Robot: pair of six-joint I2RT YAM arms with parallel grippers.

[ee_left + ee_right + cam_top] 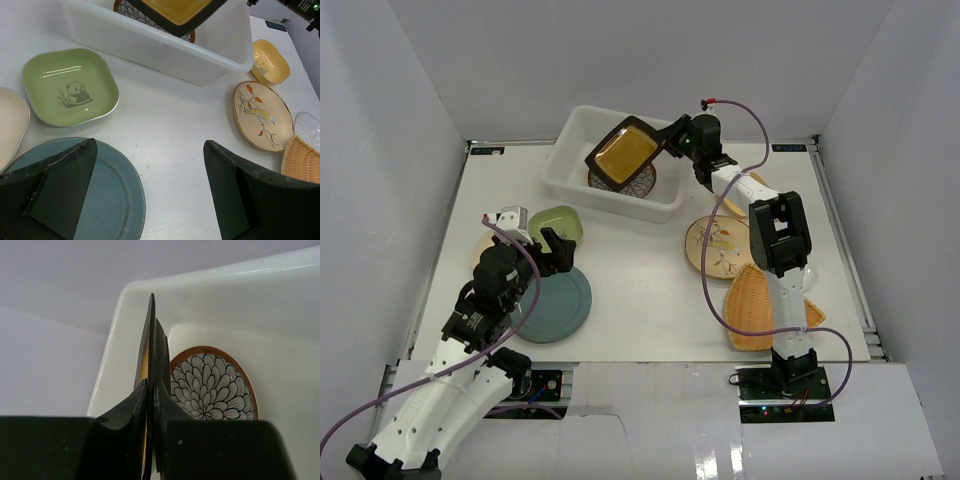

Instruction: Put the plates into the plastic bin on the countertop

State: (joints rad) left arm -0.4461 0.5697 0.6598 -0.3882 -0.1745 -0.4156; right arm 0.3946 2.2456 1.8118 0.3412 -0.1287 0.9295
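Observation:
My right gripper still holds the amber square plate tilted above the brown petal-patterned plate, so it should lower into the white bin (572, 170) and release onto that one.
My right gripper (665, 140) is shut on the rim of the black-rimmed amber square plate (623, 152) and holds it tilted above the white plastic bin (572, 170). In the right wrist view the plate (151, 345) stands edge-on between the fingers. The brown petal-patterned plate (214, 385) lies in the bin under it. My left gripper (150, 187) is open and empty, high over the countertop beside the grey-blue round plate (107, 195). The green panda plate (70, 87) lies just beyond it.
A cream bird-painted plate (717, 245), a woven tan square plate (758, 305) and a small yellow dish (270, 61) lie on the right of the countertop (650, 290). A cream plate (10, 120) lies at the far left. White walls enclose the surface.

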